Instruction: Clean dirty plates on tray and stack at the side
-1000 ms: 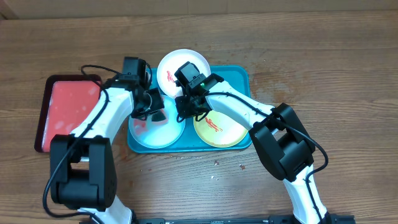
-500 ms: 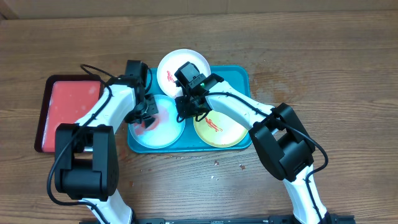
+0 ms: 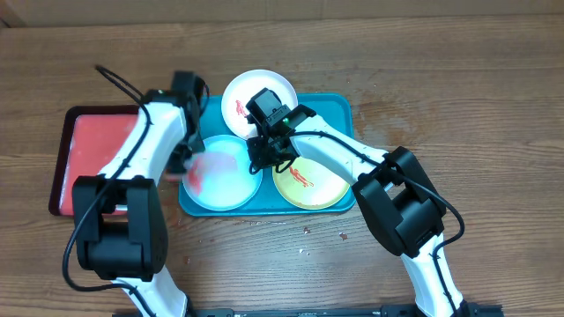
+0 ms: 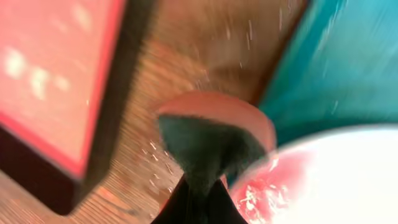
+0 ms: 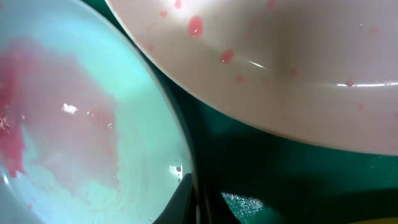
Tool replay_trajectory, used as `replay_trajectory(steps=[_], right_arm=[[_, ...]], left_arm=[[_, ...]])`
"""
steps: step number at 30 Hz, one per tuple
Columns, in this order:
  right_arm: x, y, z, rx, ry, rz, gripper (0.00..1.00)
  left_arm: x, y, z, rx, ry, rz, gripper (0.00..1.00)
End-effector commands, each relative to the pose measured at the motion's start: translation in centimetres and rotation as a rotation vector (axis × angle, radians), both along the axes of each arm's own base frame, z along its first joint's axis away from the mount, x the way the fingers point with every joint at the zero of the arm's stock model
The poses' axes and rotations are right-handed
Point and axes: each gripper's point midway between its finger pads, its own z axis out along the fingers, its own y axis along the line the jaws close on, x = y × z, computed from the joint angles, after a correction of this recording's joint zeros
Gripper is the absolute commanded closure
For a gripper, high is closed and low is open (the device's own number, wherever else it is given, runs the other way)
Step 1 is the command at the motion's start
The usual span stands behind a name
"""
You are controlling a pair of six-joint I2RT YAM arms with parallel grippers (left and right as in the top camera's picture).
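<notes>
My right gripper will lift, carry the plate to the bare wood beside the teal tray, to the right in the overhead view, and go down to release it there.
The light blue plate (image 3: 225, 176) lies in the teal tray (image 3: 342, 110) at the left, with a pink-red smear on its left half. My right gripper (image 3: 263, 163) is shut on its right rim; the right wrist view shows that rim (image 5: 93, 81) between the fingers (image 5: 180, 202). The white plate (image 3: 258, 97), with a red smear, rests on the tray's far rim. The yellow-green plate (image 3: 310, 180), also smeared, lies at the tray's right. My left gripper (image 3: 185, 161) is shut on a pink and dark green sponge (image 4: 211, 134) over the tray's left rim, beside the blue plate (image 4: 336, 180).
A red dark-rimmed tray (image 3: 97, 158) lies on the wooden table left of the teal tray, with a narrow strip of wood (image 4: 180, 56) between them. Small crumbs dot the table in front of the teal tray (image 3: 304, 231).
My left gripper with the sponge has slid left across the light blue plate to the tray's left rim, leaving a pink smear. The right gripper has kept hold of the plate's rim.
</notes>
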Motion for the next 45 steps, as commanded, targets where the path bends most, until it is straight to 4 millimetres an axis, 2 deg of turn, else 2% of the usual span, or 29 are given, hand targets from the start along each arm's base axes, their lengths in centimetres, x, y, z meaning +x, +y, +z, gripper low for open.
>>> replay_trajectory(steps=[1,3,5,8,13,14,20,25,32,41,45], right_arm=[[1.4,0.4,3.3,0.028,-0.090,0.025,0.96],[1.6,1.0,5.3,0.047,-0.148,0.077,0.96],[2.0,1.5,7.4,0.054,-0.212,0.094,0.96],[3.6,1.4,10.8,-0.011,-0.368,0.052,0.96],[6.1,-0.2,16.6,-0.241,-0.690,-0.004,0.96],[6.2,-0.3,18.3,-0.306,-0.770,0.008,0.96],[5.9,-0.3,22.9,-0.598,-1.023,0.126,0.96],[4.7,0.8,24.7,-0.767,-1.122,0.273,0.96],[4.0,1.2,26.7,-0.810,-1.196,0.189,0.96],[3.8,1.4,26.7,-0.850,-1.202,0.247,0.96],[3.6,2.5,25.8,-0.729,-1.180,0.220,0.96]], left_arm=[[2.3,1.8,7.6,0.034,-0.226,0.077,0.96],[2.5,2.9,10.6,0.019,-0.307,0.111,0.96],[2.0,4.4,12.7,-0.013,-0.375,0.157,0.96],[0.5,7.4,14.4,-0.069,-0.433,0.248,0.96],[-1.7,11.6,13.8,-0.140,-0.427,0.386,0.96],[-2.2,12.6,13.4,-0.158,-0.422,0.421,0.96],[-3.2,15.0,12.3,-0.181,-0.406,0.498,0.96],[-3.1,15.2,11.5,-0.201,-0.389,0.509,0.96],[-3.0,15.2,11.5,-0.200,-0.393,0.508,0.96],[-3.0,15.2,11.5,-0.201,-0.393,0.508,0.96],[-3.0,15.2,11.5,-0.200,-0.394,0.508,0.96]])
